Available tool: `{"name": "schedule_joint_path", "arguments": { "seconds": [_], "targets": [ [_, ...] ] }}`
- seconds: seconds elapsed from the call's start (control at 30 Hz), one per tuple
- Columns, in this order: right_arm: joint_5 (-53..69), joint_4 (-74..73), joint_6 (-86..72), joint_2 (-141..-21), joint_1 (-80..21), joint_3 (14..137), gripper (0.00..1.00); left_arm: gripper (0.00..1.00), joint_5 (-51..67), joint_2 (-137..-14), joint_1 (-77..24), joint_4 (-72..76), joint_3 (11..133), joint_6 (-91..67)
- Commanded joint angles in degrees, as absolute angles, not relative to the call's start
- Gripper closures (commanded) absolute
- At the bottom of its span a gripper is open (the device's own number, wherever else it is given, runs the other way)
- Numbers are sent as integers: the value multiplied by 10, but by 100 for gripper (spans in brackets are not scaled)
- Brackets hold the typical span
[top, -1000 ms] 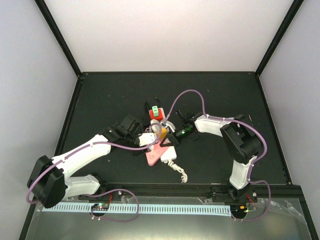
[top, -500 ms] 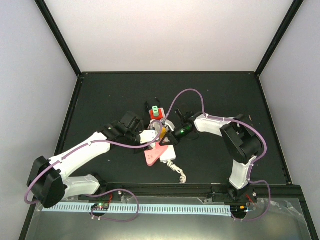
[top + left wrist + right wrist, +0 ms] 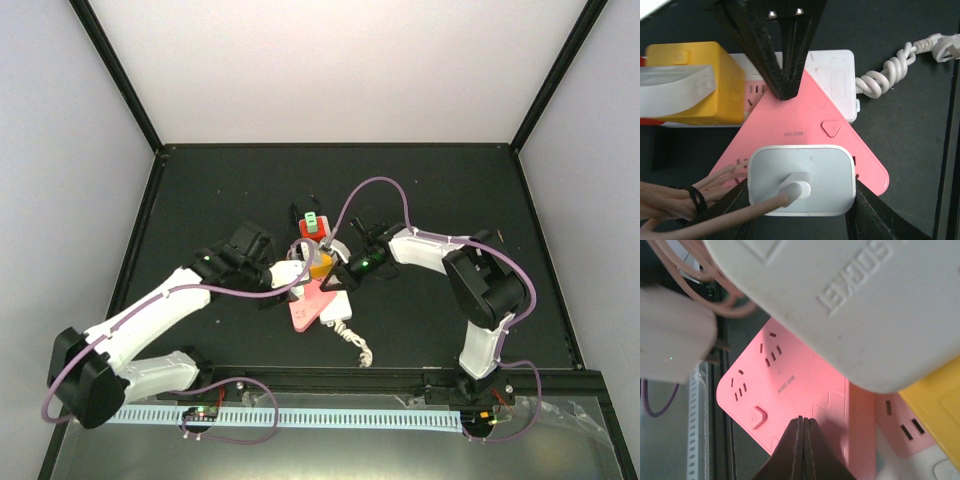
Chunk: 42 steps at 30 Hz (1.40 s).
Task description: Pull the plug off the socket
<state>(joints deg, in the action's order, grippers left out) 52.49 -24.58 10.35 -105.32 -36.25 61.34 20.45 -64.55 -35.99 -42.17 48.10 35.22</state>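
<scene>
The plug is out, so my left gripper needs to move outward and to the left in the top view, down onto the bare far corner of the table, and let go.
The socket (image 3: 338,307) is a white strip with a pink triangular outlet face (image 3: 800,120), lying mid-table. My left gripper (image 3: 801,200) is shut on the white plug (image 3: 802,177); its black fingers (image 3: 732,212) press on the plug's two short sides. A pale pink cable leaves the plug. In the right wrist view the plug (image 3: 670,342) is blurred at the left, with dark prongs showing beside it and the pink face's (image 3: 790,385) outlets bare. My right gripper (image 3: 801,422) is shut and empty, its tip pressing on the pink face. It also shows in the left wrist view (image 3: 785,92).
A yellow block (image 3: 695,85) and a white block marked SOCKET (image 3: 865,305) sit on the strip beside the pink face. A red and green block (image 3: 314,225) is at the strip's far end. The bundled white cord (image 3: 358,345) trails toward the near edge.
My left arm has risen, carrying the plug a little way up. The right gripper has stayed pressed on the pink face.
</scene>
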Motion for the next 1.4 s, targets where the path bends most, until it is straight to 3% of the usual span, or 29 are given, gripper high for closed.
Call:
{"name": "schedule_joint_path", "arguments": {
  "seconds": [0.0,0.27,0.53,0.83,1.37],
  "targets": [
    [495,-275,134,-1030,-362,610,98,82,230,-589,-320,-477,514,380],
    [526,-305,158,-1009,-363,636,96,81,209,-600,-163,-551,584,457],
    [541,-319,175,-972,-362,650,96,80,186,-726,-22,-551,717,484],
    [546,-329,183,-930,-357,643,95,81,64,-894,3,-543,856,459],
    [548,-311,180,-891,-344,602,94,80,-174,-1084,12,-505,962,521]
  ]
}}
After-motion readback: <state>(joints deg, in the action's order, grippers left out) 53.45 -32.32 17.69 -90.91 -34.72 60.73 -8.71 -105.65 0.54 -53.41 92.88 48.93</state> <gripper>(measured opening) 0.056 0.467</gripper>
